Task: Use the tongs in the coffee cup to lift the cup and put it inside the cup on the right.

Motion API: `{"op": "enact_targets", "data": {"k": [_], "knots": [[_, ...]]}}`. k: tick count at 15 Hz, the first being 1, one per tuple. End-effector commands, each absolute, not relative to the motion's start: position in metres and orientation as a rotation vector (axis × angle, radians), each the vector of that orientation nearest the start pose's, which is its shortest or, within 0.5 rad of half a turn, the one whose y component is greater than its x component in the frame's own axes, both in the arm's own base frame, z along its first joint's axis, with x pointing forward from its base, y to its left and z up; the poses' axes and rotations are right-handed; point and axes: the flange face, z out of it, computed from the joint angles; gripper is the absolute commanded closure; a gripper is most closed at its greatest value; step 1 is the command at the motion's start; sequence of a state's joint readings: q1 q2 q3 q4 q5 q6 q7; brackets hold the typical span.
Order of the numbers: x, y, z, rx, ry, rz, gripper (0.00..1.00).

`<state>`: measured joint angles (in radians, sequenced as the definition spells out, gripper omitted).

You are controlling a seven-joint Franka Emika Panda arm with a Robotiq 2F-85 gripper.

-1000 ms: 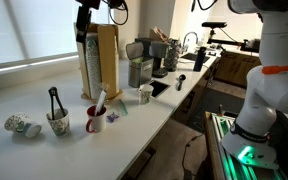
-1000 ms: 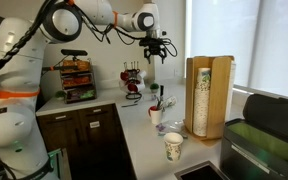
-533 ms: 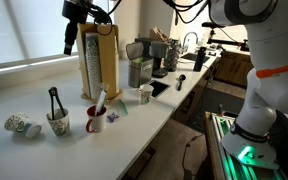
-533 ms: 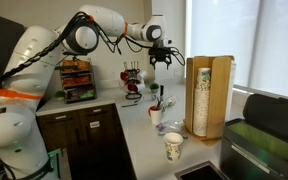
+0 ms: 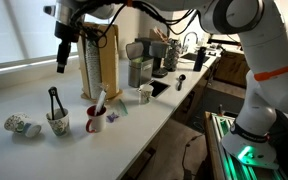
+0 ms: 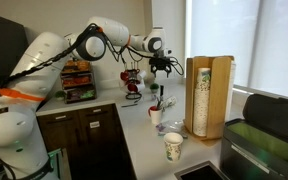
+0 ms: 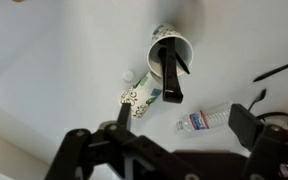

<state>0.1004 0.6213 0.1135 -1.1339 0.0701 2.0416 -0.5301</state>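
I should lower my gripper onto the upper end of the black tongs [image 5: 54, 100] [image 7: 171, 78] and bring that end between the open fingers, because it stands clear above the upright cup's rim.
A patterned paper cup [image 5: 57, 123] stands on the white counter with black tongs [image 5: 54, 100] upright in it. The wrist view shows this cup [image 7: 162, 48] from above, with the tongs [image 7: 171, 78] leaning out over the rim. A second patterned cup [image 5: 22, 126] lies on its side beside it and also shows in the wrist view [image 7: 141, 96]. My gripper [image 5: 61, 58] hangs open and empty well above the counter, over the tongs cup. It also shows in an exterior view [image 6: 162, 68] and in the wrist view [image 7: 181, 113].
A red mug [image 5: 95, 120] holding a white utensil stands next to the tongs cup. A tall wooden cup dispenser [image 5: 102, 58] stands behind. A clear plastic bottle [image 7: 206, 120] lies on the counter. A patterned cup [image 6: 174, 147] stands nearest the camera. Kitchen appliances [image 5: 141, 68] crowd the far end.
The arm has swung away from the top of the cup dispenser and come lower, so the gripper now hangs over the cup with the tongs. The objects have not moved.
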Motion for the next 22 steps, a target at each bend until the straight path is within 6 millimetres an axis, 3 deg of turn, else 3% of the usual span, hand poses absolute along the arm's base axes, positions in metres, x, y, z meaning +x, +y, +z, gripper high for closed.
{"op": "enact_targets", "data": {"k": [1,2,6,14,16,18,22], "knots": [[0.751,0.145,0.462,-2.857,-1.011,-0.463,0.0],[0.754,0.148,0.45,-2.859,-1.008,-0.455,0.0],[0.761,0.145,0.44,-2.864,-0.97,-0.446,0.0],[0.784,0.155,0.392,-2.839,-0.941,-0.402,0.02],[0.787,0.158,0.385,-2.832,-0.958,-0.399,0.14],[0.79,0.163,0.383,-2.826,-0.966,-0.401,0.4],[0.787,0.171,0.387,-2.838,-0.95,-0.387,0.73]]}}
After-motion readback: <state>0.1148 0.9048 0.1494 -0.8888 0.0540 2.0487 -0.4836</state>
